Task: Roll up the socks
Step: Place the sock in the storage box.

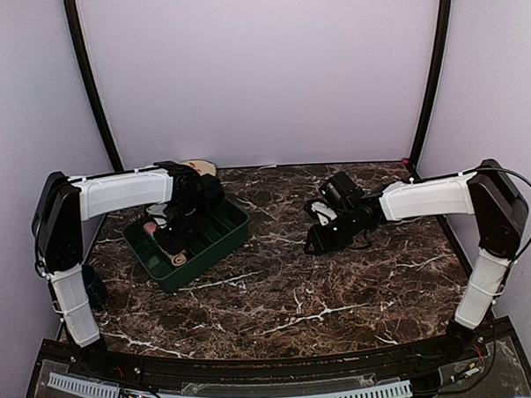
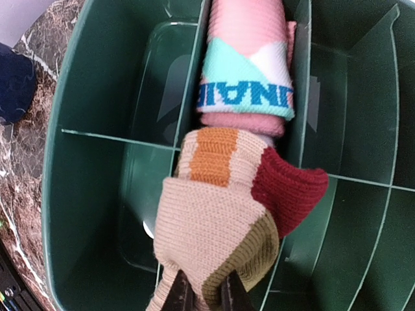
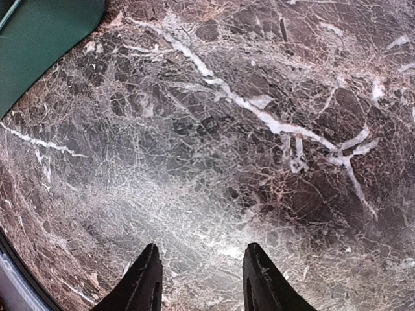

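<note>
The tan sock point(image 1: 175, 256) still hangs above the tray's dividers, so my left gripper should next lower it into the tray's section beside the rolled pink sock, then release.
A rolled tan sock point(image 2: 211, 217) with an orange band, olive patch and dark red toe hangs over the middle of the green divided tray point(image 2: 91, 214). My left gripper point(image 2: 204, 291) is shut on its lower edge. Behind it a rolled pink sock point(image 2: 246, 58) with mint, white and blue lettering lies in a narrow tray compartment. From above, the left gripper point(image 1: 173, 243) sits over the tray point(image 1: 216, 245), the tan sock point(image 1: 175, 256) just showing under it. My right gripper point(image 3: 201, 272) stands open above bare marble; from overhead the right gripper point(image 1: 318, 239) is mid-table.
The tray point(image 3: 39, 39) corner shows at the upper left of the right wrist view. A dark blue object point(image 2: 14, 87) lies on the marble left of the tray. A tan round object point(image 1: 200, 167) sits behind the left arm. Walls enclose the table.
</note>
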You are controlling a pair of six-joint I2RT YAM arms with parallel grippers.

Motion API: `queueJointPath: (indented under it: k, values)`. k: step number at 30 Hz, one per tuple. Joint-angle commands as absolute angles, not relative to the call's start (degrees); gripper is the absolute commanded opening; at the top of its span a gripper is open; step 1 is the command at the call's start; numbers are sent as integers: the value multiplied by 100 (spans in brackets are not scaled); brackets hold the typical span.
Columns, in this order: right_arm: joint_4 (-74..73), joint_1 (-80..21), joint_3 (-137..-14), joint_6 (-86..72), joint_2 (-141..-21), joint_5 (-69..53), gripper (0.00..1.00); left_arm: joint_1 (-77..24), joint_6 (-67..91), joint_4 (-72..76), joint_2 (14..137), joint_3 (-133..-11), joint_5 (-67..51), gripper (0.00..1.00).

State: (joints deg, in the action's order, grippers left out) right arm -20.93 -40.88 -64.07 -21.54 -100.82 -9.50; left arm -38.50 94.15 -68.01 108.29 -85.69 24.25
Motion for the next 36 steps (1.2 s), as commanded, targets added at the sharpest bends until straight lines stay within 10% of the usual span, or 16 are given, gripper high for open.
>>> queueJointPath:
  k: [1,36]
  values:
    - [-1931,-4131,-6350,-2171,-9978,-1028,41,-3832,9544,-7104,10929,-8684,2271,0]
    - [-2019,-4129,-6267,-2118,-9875,-874,41,-3580,9387,-5992,11107,-7850,1723,0]
